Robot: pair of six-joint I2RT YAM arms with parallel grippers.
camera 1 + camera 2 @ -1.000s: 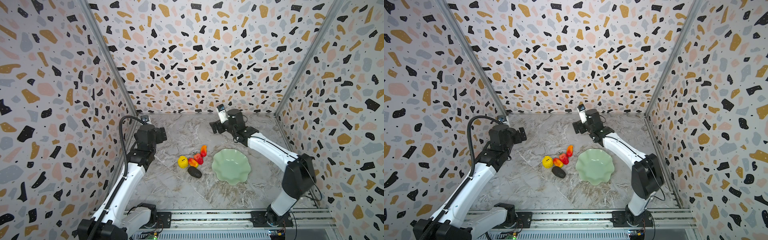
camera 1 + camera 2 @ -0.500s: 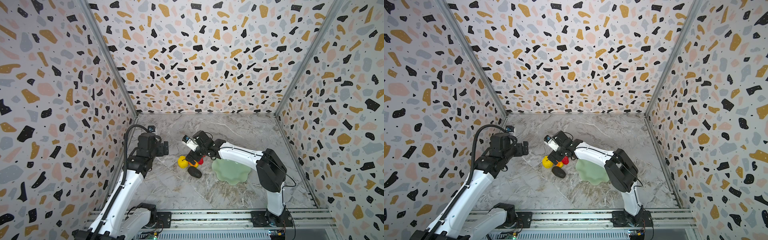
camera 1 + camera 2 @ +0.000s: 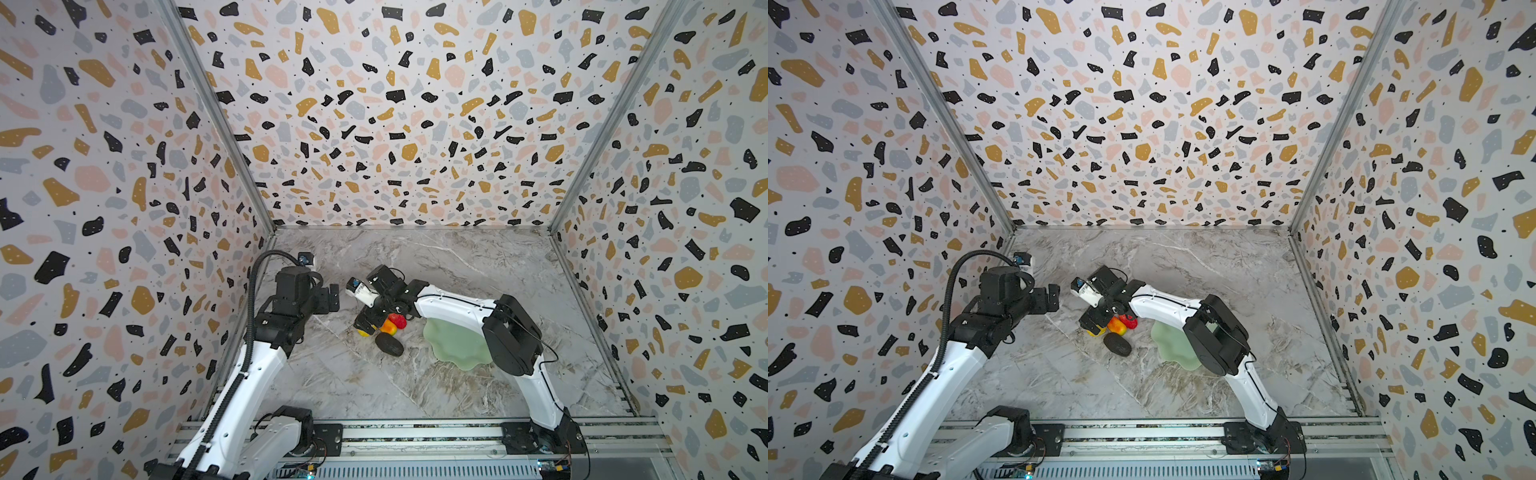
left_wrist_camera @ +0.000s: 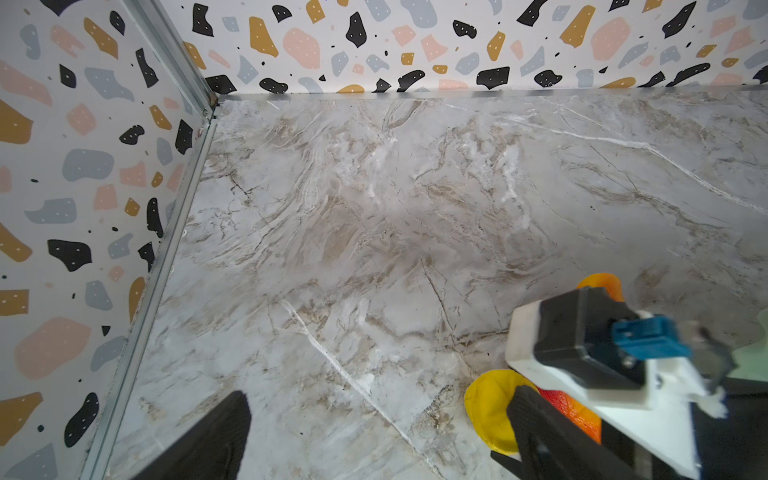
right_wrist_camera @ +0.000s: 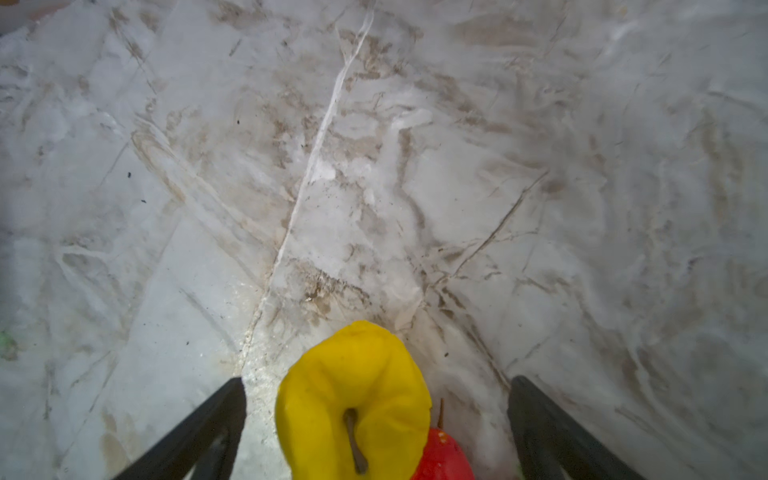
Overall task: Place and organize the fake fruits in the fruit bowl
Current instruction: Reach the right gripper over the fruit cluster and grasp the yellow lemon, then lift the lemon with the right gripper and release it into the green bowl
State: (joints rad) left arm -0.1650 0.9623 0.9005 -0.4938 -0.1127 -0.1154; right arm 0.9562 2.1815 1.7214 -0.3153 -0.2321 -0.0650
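Note:
The right gripper next needs to ease down around the yellow fruit point(image 3: 364, 332) point(image 5: 353, 399) and close on its sides, since the fruit is just below the gripper, between the open fingers.
The fake fruits lie in a cluster left of the fruit bowl point(image 3: 457, 347) point(image 3: 1173, 349), a pale green wavy dish that holds no fruit where it shows. My right gripper point(image 5: 376, 381) point(image 3: 368, 323) stands open, low over the cluster, its fingers apart on either side of the yellow fruit point(image 5: 353, 399) point(image 3: 1094, 331). A red fruit point(image 5: 444, 457) touches the yellow one. In both top views a red-orange fruit point(image 3: 388, 327), the strawberry point(image 3: 400, 320) and the dark oval point(image 3: 389, 345) lie beside it. My left gripper point(image 4: 382, 432) point(image 3: 333, 297) is open and empty, just left of the cluster.
The right forearm point(image 3: 453, 305) crosses over the bowl's far edge and its elbow point(image 3: 513, 336) hides the bowl's right part. Terrazzo walls close in the marble table point(image 3: 415, 257) on three sides. A metal rail point(image 3: 415, 432) runs along the front.
My right arm swung from the back of the table down to the fruit cluster and now straddles the yellow fruit. The left arm came lower, closer to the cluster.

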